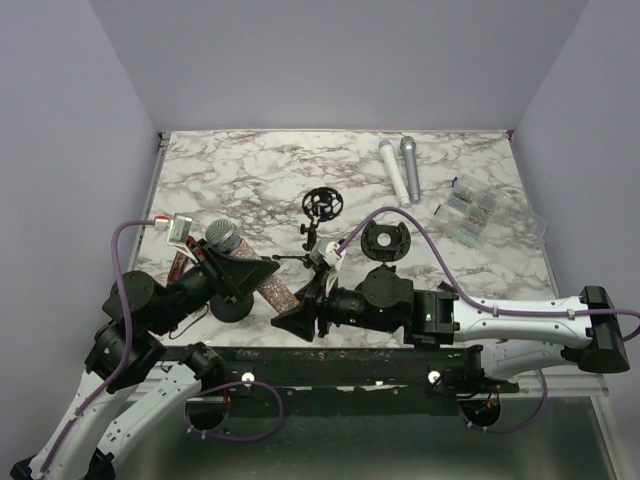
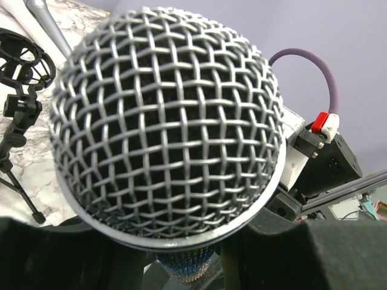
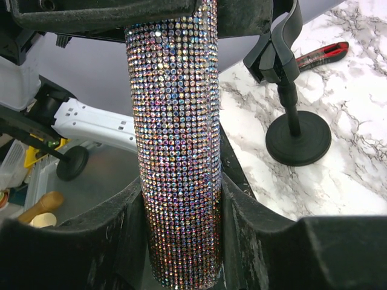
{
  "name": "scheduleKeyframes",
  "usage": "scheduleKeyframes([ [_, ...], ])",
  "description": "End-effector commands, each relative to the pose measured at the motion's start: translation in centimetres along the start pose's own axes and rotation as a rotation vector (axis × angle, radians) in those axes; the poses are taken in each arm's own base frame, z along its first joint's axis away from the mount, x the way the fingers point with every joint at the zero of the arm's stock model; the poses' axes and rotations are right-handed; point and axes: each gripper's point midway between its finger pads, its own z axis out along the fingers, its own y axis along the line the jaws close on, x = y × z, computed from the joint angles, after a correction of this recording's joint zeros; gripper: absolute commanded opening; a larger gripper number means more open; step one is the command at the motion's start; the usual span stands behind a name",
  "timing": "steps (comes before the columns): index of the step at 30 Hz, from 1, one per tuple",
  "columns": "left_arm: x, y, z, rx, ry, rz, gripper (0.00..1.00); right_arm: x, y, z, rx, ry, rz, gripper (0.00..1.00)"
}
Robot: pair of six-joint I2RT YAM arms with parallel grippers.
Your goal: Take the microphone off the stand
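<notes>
My right gripper carries the microphone [image 1: 262, 280] outward next. Then it lowers and releases it on the bare tabletop [image 1: 366, 174] beside the white microphone, because that spot is clear.
The microphone [image 1: 262, 280] has a silver mesh head [image 2: 166, 121] and a rhinestone body [image 3: 178, 139]. My left gripper [image 1: 240, 272] is shut on its neck just below the head, with black fingers on both sides [image 2: 181, 257]. My right gripper [image 1: 298, 312] is shut on the tail end of the body [image 3: 181, 229]. The microphone is held tilted above the table's near edge. The black stand [image 3: 290, 115] has a round base [image 1: 232, 306] and an empty clip [image 3: 275, 57], which sits beside the microphone and apart from it.
A white [image 1: 392, 172] and a silver microphone [image 1: 410, 165] lie at the back. A black shock mount on a small tripod [image 1: 321, 205] and a round black mount [image 1: 385, 242] stand mid-table. A bag of parts [image 1: 470, 212] lies right. A red tool [image 3: 320, 54] lies beyond the stand.
</notes>
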Motion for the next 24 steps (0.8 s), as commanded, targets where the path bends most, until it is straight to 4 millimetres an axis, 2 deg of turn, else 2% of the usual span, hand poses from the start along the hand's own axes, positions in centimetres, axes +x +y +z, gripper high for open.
scheduleKeyframes([
  [1, -0.8, -1.0, -0.6, 0.041, -0.035, 0.034, 0.28, -1.6, 0.6, -0.6, -0.022, -0.056, 0.008, 0.28],
  [3, -0.9, -1.1, -0.7, 0.042, -0.042, 0.038, 0.48, -1.8, 0.6, -0.6, -0.021, -0.066, 0.008, 0.27],
  [4, -0.9, -1.0, -0.9, 0.035, -0.046, 0.039, 0.62, -1.9, 0.6, -0.6, -0.019, -0.069, 0.006, 0.27],
  [6, -1.2, -0.7, -1.2, 0.014, -0.059, 0.050, 0.80, -2.0, 0.5, -0.6, -0.014, -0.074, 0.002, 0.27],
  [9, -1.5, -0.2, -1.9, -0.024, -0.080, 0.073, 0.95, -2.5, 0.2, -0.8, 0.006, -0.090, -0.006, 0.27],
  [11, -1.8, 0.1, -2.5, -0.051, -0.096, 0.093, 0.99, -2.8, -0.2, -1.0, 0.028, -0.102, -0.014, 0.27],
  [16, -2.8, 1.5, -4.5, -0.146, -0.156, 0.140, 0.98, -4.6, -1.5, -2.1, 0.115, -0.150, -0.056, 0.27],
  [24, -4.2, 2.8, -7.6, -0.239, -0.269, 0.179, 0.98, -11.4, -4.9, -6.3, 0.373, -0.323, -0.168, 0.28],
])
